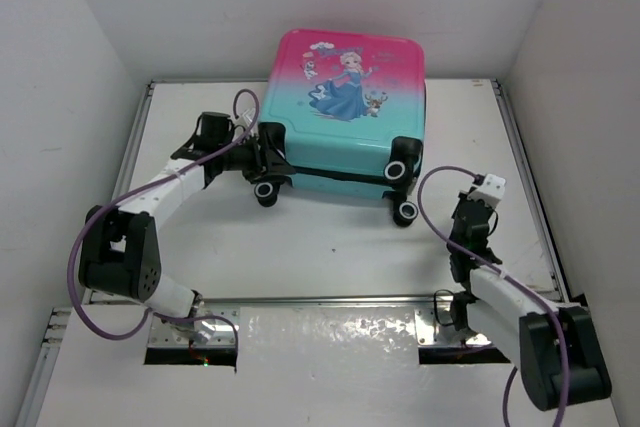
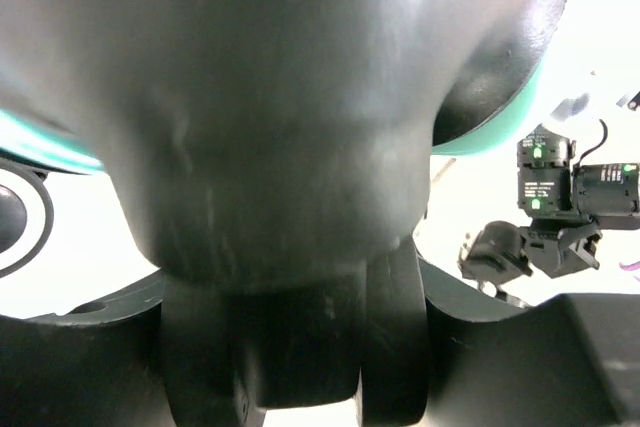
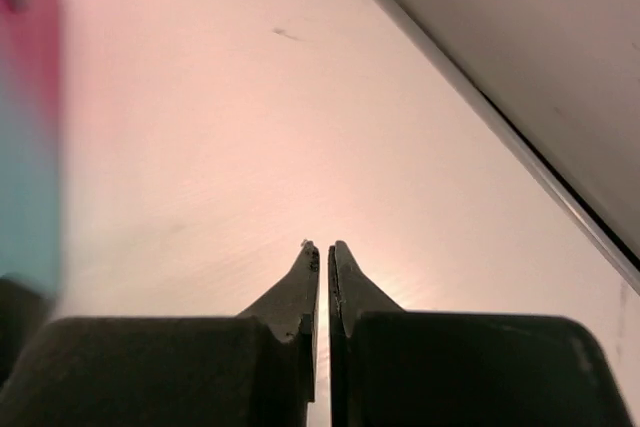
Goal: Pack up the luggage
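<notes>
The left gripper should pull the luggage by its wheel housing (image 2: pixel 280 97) outward and to the left in the top view and then release it, as bare tabletop lies beside the luggage.
The luggage (image 1: pixel 345 127) lies flat and closed at the back middle of the table, princess print up, pink fading to teal, wheels toward me. My left gripper (image 1: pixel 258 155) is at its near left corner, just above the left wheel (image 1: pixel 265 190). In the left wrist view the black wheel housing (image 2: pixel 280 97) fills the frame, and my left gripper (image 2: pixel 300 287) has its fingers (image 2: pixel 395 347) closed on a dark part of it. My right gripper (image 1: pixel 470 202) is shut and empty, over bare table right of the luggage. In the right wrist view its tips (image 3: pixel 323 247) meet and the luggage (image 3: pixel 30 147) is a blur at left.
White walls enclose the table on three sides, and a metal rail (image 1: pixel 520 147) runs along the right edge. The right arm (image 2: pixel 570 187) shows in the left wrist view. The luggage's right wheels (image 1: pixel 404 187) stick out toward the front of the table.
</notes>
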{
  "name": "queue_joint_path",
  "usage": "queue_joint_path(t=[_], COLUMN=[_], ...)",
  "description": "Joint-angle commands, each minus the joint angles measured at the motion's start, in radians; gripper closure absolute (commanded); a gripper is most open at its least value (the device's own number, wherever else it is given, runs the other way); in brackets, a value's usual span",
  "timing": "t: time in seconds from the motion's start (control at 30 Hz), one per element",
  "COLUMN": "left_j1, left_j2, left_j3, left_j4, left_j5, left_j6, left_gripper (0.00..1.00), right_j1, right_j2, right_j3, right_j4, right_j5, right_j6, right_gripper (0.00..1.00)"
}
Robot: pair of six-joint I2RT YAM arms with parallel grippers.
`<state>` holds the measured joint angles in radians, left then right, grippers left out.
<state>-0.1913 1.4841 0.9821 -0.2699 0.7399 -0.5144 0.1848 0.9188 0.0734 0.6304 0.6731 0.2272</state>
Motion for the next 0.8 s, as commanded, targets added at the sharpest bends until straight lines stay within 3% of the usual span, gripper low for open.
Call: queue_joint_path(t=[0.0, 0.07, 0.2, 0.23, 0.3, 0.37, 0.43, 0.5, 0.63, 0.77], left_j1=[0.066, 0.066, 0.066, 0.067, 0.067, 0.067, 0.067, 0.066, 0.066, 0.064], left_j2=[0.002, 0.005, 0.004, 0.001, 0.002, 0.011, 0.018, 0.019, 0.008, 0.013], left_j3=[0.027, 0.027, 0.03, 0.032, 0.033, 0.047, 0.058, 0.059, 0.069, 0.069], left_j4=[0.057, 0.054, 0.052, 0.055, 0.055, 0.04, 0.021, 0.021, 0.015, 0.008], left_j5=[-0.12, -0.12, -0.119, -0.114, -0.109, -0.106, -0.102, -0.085, -0.091, -0.086], left_j6=[0.034, 0.037, 0.039, 0.039, 0.043, 0.06, 0.076, 0.079, 0.088, 0.094], left_gripper=[1.0, 1.0, 1.0, 1.0, 1.0, 1.0, 1.0, 1.0, 1.0, 1.0], right_j1=[-0.083, -0.105, -0.14, -0.14, -0.14, -0.136, -0.136, -0.136, -0.133, -0.104], right_j2=[0.06, 0.136, 0.229, 0.23, 0.212, 0.186, 0.166, 0.152, 0.196, 0.247], right_j3=[0.002, 0.037, 0.11, 0.147, 0.169, 0.196, 0.186, 0.186, 0.212, 0.212], right_j4=[0.152, 0.208, 0.252, 0.194, 0.114, -0.007, -0.083, -0.157, -0.209, -0.08], right_j5=[-0.014, -0.084, -0.364, -0.524, -0.672, -0.833, -0.885, -0.9, -0.938, -1.023], right_j6=[0.073, 0.07, 0.089, 0.086, 0.103, 0.083, 0.064, 0.02, -0.028, -0.042], right_gripper=[1.0, 1.0, 1.0, 1.0, 1.0, 0.73, 0.51, 0.43, 0.42, 0.44])
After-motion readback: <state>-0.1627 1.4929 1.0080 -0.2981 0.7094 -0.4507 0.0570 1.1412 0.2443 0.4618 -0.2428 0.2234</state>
